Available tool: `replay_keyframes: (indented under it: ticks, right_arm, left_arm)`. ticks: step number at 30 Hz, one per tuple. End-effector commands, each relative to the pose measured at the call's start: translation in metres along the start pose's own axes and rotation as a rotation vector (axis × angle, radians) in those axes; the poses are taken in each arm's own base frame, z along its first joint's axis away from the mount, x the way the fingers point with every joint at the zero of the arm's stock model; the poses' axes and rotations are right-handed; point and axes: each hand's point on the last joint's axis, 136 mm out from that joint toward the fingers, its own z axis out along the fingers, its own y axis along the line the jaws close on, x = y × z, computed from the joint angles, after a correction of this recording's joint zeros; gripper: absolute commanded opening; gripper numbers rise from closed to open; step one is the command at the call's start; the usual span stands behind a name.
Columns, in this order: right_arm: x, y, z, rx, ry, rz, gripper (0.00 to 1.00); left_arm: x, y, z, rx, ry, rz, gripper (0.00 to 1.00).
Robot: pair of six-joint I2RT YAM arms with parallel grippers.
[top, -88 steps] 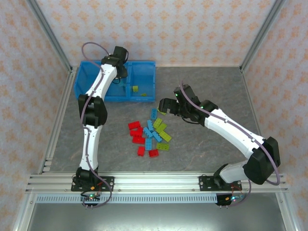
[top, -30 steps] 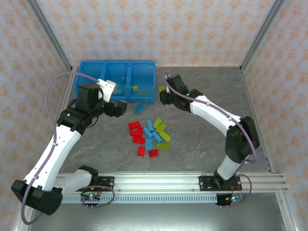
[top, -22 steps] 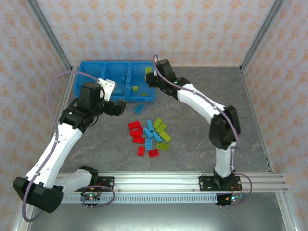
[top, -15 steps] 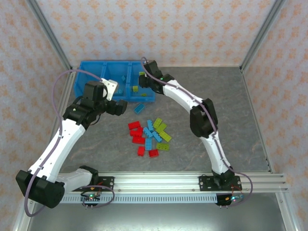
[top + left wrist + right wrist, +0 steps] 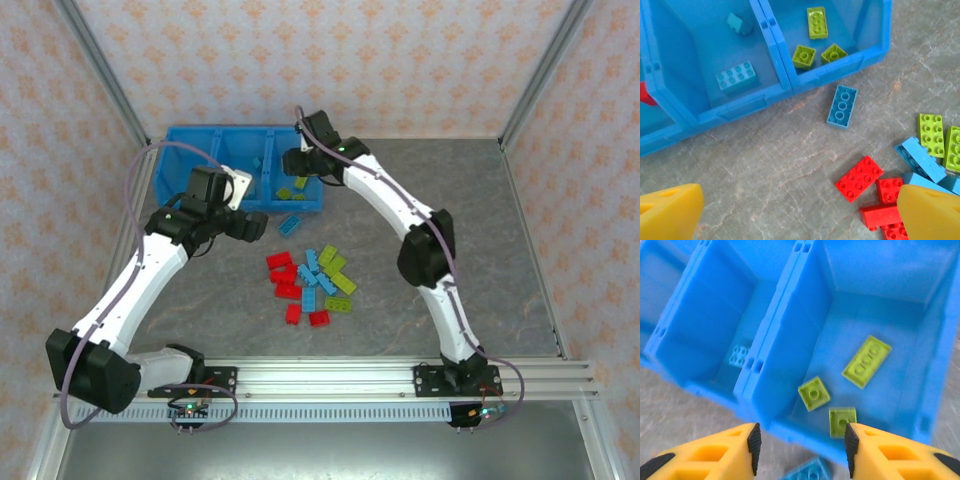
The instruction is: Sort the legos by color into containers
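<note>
Next, my left gripper needs to move across toward the lone blue lego (image 5: pixel 289 225) (image 5: pixel 842 106) and lower its open fingers astride the lego's long sides, since it lies clear of the pile.
The blue bin (image 5: pixel 190 140) with three containers stands at the back left. My right gripper (image 5: pixel 297 166) hovers open over its right container, nothing between the pads; below it lie three yellow-green legos (image 5: pixel 866 361) (image 5: pixel 814 393) (image 5: pixel 842 421). The middle container holds light blue legos (image 5: pixel 737 76). A bit of red (image 5: pixel 646 95) shows in the left one. My left gripper (image 5: pixel 242 224) hangs open and empty over the table in front of the bin. A lone blue lego (image 5: pixel 842 106) lies near the bin's front wall. Mixed red, blue and green legos (image 5: pixel 315 280) are piled mid-table.
Red bricks (image 5: pixel 860 178) lie nearest my left gripper's right fingertip (image 5: pixel 930 210). Metal frame posts and patterned walls enclose the grey table; a rail (image 5: pixel 320 375) runs along the near edge by the arm bases.
My right arm swung left from the table to above the bin's right container and opened, and the green brick it carried now lies inside. The left arm rose, moved away from above the bin and opened its gripper.
</note>
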Motion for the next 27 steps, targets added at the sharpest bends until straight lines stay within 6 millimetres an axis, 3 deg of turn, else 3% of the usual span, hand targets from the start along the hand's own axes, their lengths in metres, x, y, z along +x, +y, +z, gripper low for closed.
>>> replay_keyframes:
  ticks: [1, 3, 6, 10, 15, 19, 27]
  right_arm:
    - [0.005, 0.01, -0.079, -0.035, -0.02, -0.036, 0.52]
    - [0.02, 0.005, -0.11, -0.053, -0.061, -0.041, 0.61]
    - [0.051, -0.015, -0.144, -0.023, -0.111, -0.037, 0.75]
    - [0.086, -0.046, -0.173, 0.054, -0.13, -0.009, 0.89]
    - [0.11, -0.059, -0.184, 0.081, -0.092, 0.021, 0.92]
    - [0.113, -0.061, -0.184, 0.087, -0.082, 0.028, 0.93]
    - [0.109, -0.06, -0.18, 0.093, -0.07, 0.027, 0.93]
  left_arm:
    - [-0.007, -0.017, 0.001, 0.03, 0.038, -0.02, 0.99]
    - [-0.008, -0.03, 0.014, 0.025, 0.056, -0.022, 0.98]
    - [-0.007, -0.044, 0.049, 0.052, 0.075, -0.091, 0.96]
    - [0.001, -0.052, 0.104, 0.053, 0.128, -0.108, 0.95]
    - [0.01, -0.048, 0.164, -0.012, 0.204, -0.052, 0.94]
    - [0.019, -0.041, 0.199, -0.069, 0.244, -0.009, 0.9]
    - [0.03, -0.056, 0.221, 0.004, 0.287, -0.007, 0.53]
